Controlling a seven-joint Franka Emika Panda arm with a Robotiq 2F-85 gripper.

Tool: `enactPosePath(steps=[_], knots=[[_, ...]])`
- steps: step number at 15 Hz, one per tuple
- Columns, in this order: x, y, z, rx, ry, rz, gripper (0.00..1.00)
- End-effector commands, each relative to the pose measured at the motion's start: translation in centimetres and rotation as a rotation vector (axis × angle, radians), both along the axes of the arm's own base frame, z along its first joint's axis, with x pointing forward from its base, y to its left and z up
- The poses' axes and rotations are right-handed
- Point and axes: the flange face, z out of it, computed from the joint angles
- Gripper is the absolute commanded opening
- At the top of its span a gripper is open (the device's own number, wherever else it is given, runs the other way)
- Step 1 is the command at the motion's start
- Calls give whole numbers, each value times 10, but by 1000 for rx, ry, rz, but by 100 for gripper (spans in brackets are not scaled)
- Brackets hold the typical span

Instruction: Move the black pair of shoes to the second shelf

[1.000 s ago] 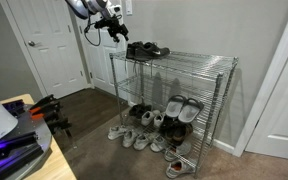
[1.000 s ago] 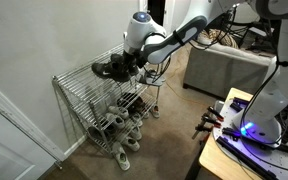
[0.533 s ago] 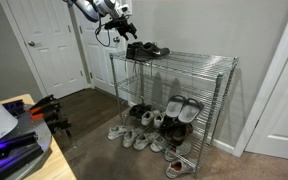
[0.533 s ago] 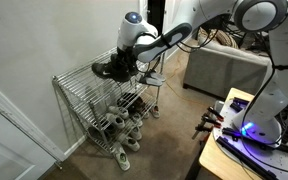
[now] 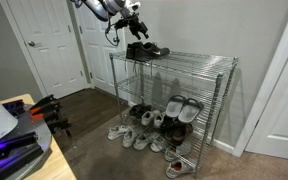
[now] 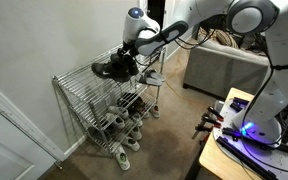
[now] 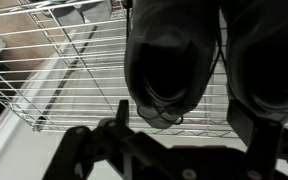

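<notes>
Only one shoe's end is between my gripper's fingers, so my gripper will next tilt and lower toward the neighbouring shoe, onto where the black shoes meet (image 5: 145, 50) (image 7: 223, 56).
The black pair of shoes (image 5: 145, 50) stands side by side on the top tier of the chrome wire rack, near its end; it also shows in an exterior view (image 6: 114, 69). In the wrist view both shoes (image 7: 168, 60) fill the upper picture, seen from above. My gripper (image 5: 134, 30) hangs just above the shoes, open and empty. In the wrist view my gripper (image 7: 182, 113) has its fingers (image 7: 123, 112) spread to either side of one shoe's end. The second shelf (image 5: 174, 92), the middle wire tier, holds a pair of grey slides (image 6: 102, 100).
White and grey sneakers (image 5: 183, 108) and dark shoes (image 5: 142, 114) sit on the lowest tier. More sneakers (image 5: 134, 138) lie on the floor in front. A white door (image 5: 46, 50) is beside the rack. A table with equipment (image 5: 14, 140) stands near. A grey sofa (image 6: 224, 70) shows behind.
My arm has shifted a little over the top tier, turning the gripper above the black shoes. The shoes have not moved.
</notes>
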Motion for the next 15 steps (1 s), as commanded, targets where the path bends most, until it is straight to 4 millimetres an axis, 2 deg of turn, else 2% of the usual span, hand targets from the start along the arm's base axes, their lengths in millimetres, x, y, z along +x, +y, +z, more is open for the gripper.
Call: enactPosePath(steps=[1, 5, 9, 12, 15], knots=[[6, -5, -13, 46, 34, -42, 100], [5, 23, -27, 112, 74, -8, 100], [-5, 50, -29, 134, 146, 13, 100], [-8, 56, -25, 122, 158, 47, 100], [-4, 49, -31, 97, 163, 43, 100]])
